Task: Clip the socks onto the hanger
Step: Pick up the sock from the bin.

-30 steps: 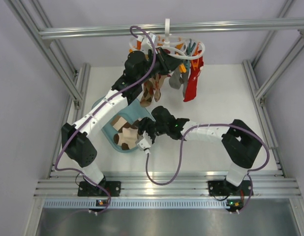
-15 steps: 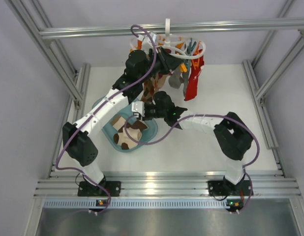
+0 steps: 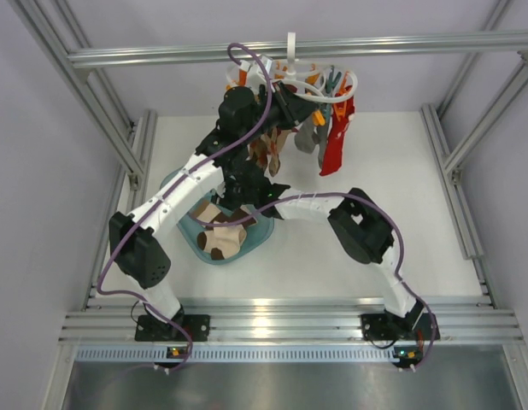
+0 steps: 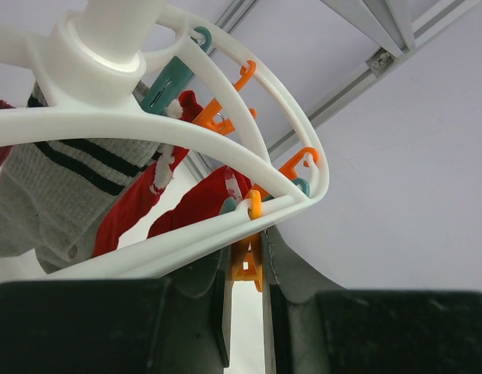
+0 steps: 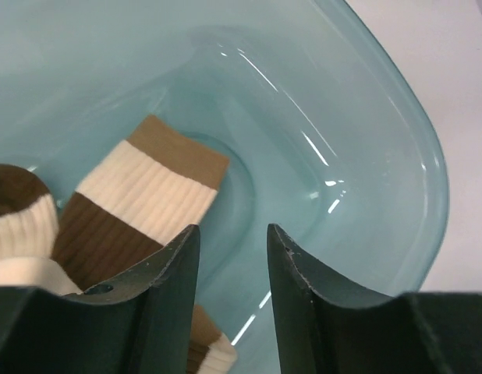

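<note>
Because the socks' ribbed cream band (image 5: 149,192) lies to the left of my fingers in the wrist view, I will shift my right gripper that way and down astride it.
The white hanger (image 3: 328,85) hangs by its hook from the top frame bar, and its ring fills the left wrist view (image 4: 186,132). My left gripper (image 4: 245,245) is raised to the ring and is shut on an orange clip peg (image 4: 247,263); it also shows in the top view (image 3: 284,101). The cream-and-brown socks (image 3: 220,237) lie in a teal bowl (image 3: 262,231). My right gripper (image 5: 232,234) is open and empty just above the bowl's floor (image 5: 319,101). A sock cuff (image 5: 147,195) lies to the left of its left finger.
Red (image 3: 337,137), grey (image 3: 305,139) and brown argyle (image 3: 262,158) socks hang clipped to the hanger. In the top view my left arm (image 3: 183,184) crosses over the bowl and covers a part of my right wrist. Aluminium frame rails (image 3: 456,179) line both sides.
My right arm has swung from the bowl's near right side to the left and further back, and now points down into the bowl under the left arm. The left gripper has stayed at the hanger.
</note>
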Available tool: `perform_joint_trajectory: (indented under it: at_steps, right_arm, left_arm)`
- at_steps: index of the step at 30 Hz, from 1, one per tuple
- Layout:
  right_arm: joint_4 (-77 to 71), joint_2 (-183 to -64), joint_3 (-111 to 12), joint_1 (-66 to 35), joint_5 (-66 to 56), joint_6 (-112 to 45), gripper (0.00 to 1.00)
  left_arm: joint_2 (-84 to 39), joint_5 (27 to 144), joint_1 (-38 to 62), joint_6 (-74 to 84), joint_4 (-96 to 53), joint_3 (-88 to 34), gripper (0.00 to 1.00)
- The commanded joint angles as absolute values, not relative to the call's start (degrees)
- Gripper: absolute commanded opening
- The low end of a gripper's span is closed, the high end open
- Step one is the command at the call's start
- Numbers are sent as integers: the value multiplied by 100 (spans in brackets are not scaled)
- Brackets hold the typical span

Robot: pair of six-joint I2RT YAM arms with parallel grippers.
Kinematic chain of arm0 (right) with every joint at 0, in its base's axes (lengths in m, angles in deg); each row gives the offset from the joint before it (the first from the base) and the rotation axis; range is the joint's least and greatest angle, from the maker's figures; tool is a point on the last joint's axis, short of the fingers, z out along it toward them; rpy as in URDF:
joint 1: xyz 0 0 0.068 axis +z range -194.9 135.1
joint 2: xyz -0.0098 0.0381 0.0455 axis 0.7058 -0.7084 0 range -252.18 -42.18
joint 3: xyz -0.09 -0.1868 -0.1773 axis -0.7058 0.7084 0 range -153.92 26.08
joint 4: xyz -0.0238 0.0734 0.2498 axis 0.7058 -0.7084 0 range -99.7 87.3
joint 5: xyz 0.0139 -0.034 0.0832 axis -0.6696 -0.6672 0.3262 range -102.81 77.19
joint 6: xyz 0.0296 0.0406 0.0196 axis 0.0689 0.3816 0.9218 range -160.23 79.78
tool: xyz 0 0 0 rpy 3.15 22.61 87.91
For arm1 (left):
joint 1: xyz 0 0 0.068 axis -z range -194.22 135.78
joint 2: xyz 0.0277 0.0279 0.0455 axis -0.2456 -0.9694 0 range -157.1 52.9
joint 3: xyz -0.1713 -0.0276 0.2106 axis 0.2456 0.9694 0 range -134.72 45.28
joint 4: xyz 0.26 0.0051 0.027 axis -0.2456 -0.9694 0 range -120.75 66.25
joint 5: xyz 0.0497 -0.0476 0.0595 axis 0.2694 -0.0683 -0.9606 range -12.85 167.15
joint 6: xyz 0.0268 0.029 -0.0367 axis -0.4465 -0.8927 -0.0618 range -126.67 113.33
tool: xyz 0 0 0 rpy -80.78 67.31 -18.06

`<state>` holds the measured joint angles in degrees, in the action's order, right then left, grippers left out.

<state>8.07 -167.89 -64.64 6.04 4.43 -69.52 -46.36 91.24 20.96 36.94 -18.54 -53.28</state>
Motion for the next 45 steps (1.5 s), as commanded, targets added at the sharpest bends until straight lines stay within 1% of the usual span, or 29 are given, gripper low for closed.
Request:
perform_joint_trajectory:
  at_steps: [1, 12, 17, 22, 23, 24, 25, 27, 28, 29, 32, 33, 38, 39, 40, 43, 45]
  right_arm:
    - [566, -16839, -6979, 898, 196, -6668, 41]
    - [-498, -17612, -7965, 1065, 204, -6088, 53]
    - [-1024, -17797, -8334, 1197, 38, -6333, 53]
    - [-1876, -17973, -8563, 1215, 20, -6571, 53]
    - [-1930, -17982, -8563, 1215, 46, -6650, 52]
    - [-2000, -17999, -8563, 1206, 116, -6711, 48]
    - [-2079, -18017, -8563, 1214, 143, -6782, 32]
    - [-2072, -17991, -8554, 1206, 160, -6809, 17]
    - [-2028, -17956, -8476, 1188, 152, -6791, 5]
    - [-1793, -17903, -8397, 1171, 143, -6695, 0]
    - [-1248, -17535, -7879, 1092, 230, -6371, 0]
    - [-706, -17238, -7442, 1057, 370, -6230, 0]
    - [1186, -16427, -6201, 907, 538, -5352, 0]
    - [1659, -16174, -5676, 881, 504, -5202, 0]
    - [2412, -16049, -5445, 863, 477, -5070, 0]
    - [3584, -15759, -4793, 837, 319, -4656, 0]
    - [3912, -15644, -4513, 810, 118, -4366, 0]
  left_arm:
    - [-4985, 9060, 2006, 3701, -1628, -5465, 0]
    - [-5002, 9078, 1997, 3728, -1628, -5447, 0]
    - [-5037, 9078, 1997, 3763, -1637, -5526, 0]
    - [-5020, 9060, 2006, 3727, -1716, -5518, 0]
    - [-5011, 9060, 1997, 3727, -1707, -5491, 0]
    - [-5002, 9060, 2006, 3719, -1707, -5474, 0]
    - [-5002, 9051, 1997, 3727, -1725, -5474, 0]
    - [-5011, 9051, 1997, 3736, -1716, -5474, 0]
    - [-5011, 9043, 2006, 3745, -1725, -5482, 0]
    - [-5020, 9042, 2006, 3745, -1733, -5517, 0]
    - [-5046, 9042, 1997, 3763, -1742, -5579, 0]
    - [-5037, 9051, 1997, 3763, -1725, -5579, 0]
    - [-5020, 9016, 1997, 3806, -1725, -5544, 0]
    - [-5020, 9025, 1997, 3833, -1699, -5535, 0]
    - [-5020, 9025, 1997, 3850, -1690, -5535, 0]
    - [-5011, 9025, 1997, 3868, -1646, -5526, 0]
    - [-4993, 9034, 1989, 3877, -1654, -5553, 0]
